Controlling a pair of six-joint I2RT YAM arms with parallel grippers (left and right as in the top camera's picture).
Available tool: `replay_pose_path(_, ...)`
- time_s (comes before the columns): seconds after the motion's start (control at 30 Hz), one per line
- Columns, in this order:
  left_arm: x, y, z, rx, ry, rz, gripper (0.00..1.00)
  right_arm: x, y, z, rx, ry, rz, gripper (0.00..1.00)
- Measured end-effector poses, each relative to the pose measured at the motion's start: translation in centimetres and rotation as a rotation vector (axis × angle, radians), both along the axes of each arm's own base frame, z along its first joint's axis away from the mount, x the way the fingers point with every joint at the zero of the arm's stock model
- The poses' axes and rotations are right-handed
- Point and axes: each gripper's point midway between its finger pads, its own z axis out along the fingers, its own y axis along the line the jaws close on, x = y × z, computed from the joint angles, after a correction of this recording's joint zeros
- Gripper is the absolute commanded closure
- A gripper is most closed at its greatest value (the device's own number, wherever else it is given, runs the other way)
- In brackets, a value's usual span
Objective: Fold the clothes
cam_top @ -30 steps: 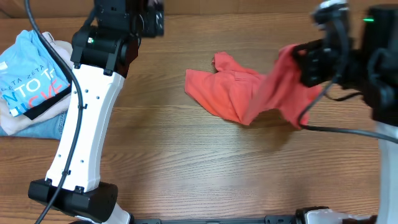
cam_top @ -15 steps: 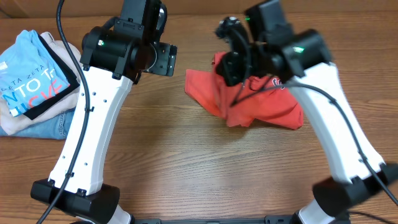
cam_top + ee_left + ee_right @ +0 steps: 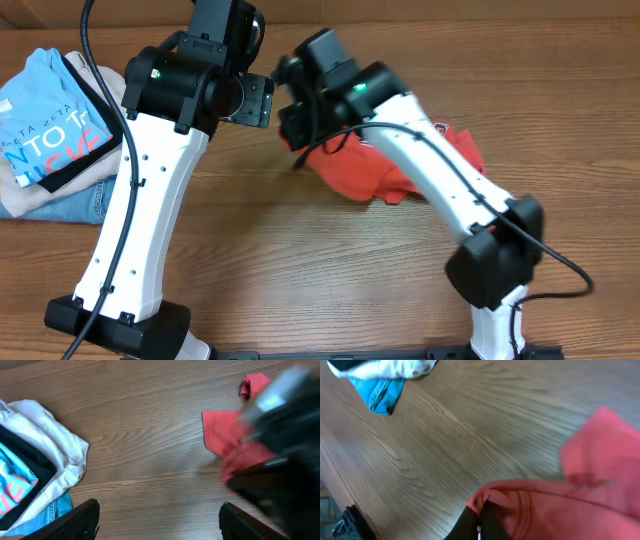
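Observation:
My right gripper draws the held fold to the left in the overhead view, onto the bare wood (image 3: 246,150) (image 3: 441,472), and releases it next, since the shirt lies crumpled.
The coral-red T-shirt (image 3: 385,172) lies crumpled on the wooden table right of centre, partly under my right arm. It also shows in the left wrist view (image 3: 227,440) and the right wrist view (image 3: 560,505). My right gripper (image 3: 297,138) is at the shirt's left edge, shut on a fold of the red cloth (image 3: 482,510). My left gripper (image 3: 157,520) is open and empty over bare wood, left of the shirt; in the overhead view it sits near the back (image 3: 258,100).
A pile with a light-blue printed T-shirt (image 3: 45,125) and a beige garment (image 3: 30,200) lies at the left edge, also in the left wrist view (image 3: 30,470). The right arm (image 3: 440,190) crosses over the shirt.
My right gripper swept from the far right across to the shirt's left side, dragging the held cloth over the shirt. The left arm shifted slightly.

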Motion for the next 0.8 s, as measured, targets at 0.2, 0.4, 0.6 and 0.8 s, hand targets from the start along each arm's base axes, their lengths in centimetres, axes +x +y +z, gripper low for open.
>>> replay_pose_path(0.2,0.0,0.1,0.0,0.006,-0.001,0.004,0.21,-1.3,2.6,-2.6,-0.008,0.038,0.050,0.96)
replay_pose_path(0.4,0.0,0.2,0.1,0.009,-0.004,0.005,0.20,-2.5,3.8,-2.4,0.019,0.043,0.112,0.82)
replay_pose_path(0.6,-0.2,0.4,0.0,0.018,0.005,0.010,0.17,0.4,2.2,-3.1,-0.107,-0.100,0.034,0.78)
replay_pose_path(0.8,-1.4,0.7,-0.7,0.023,0.058,0.017,0.18,3.8,-3.6,-3.9,-0.302,-0.155,-0.170,0.73)
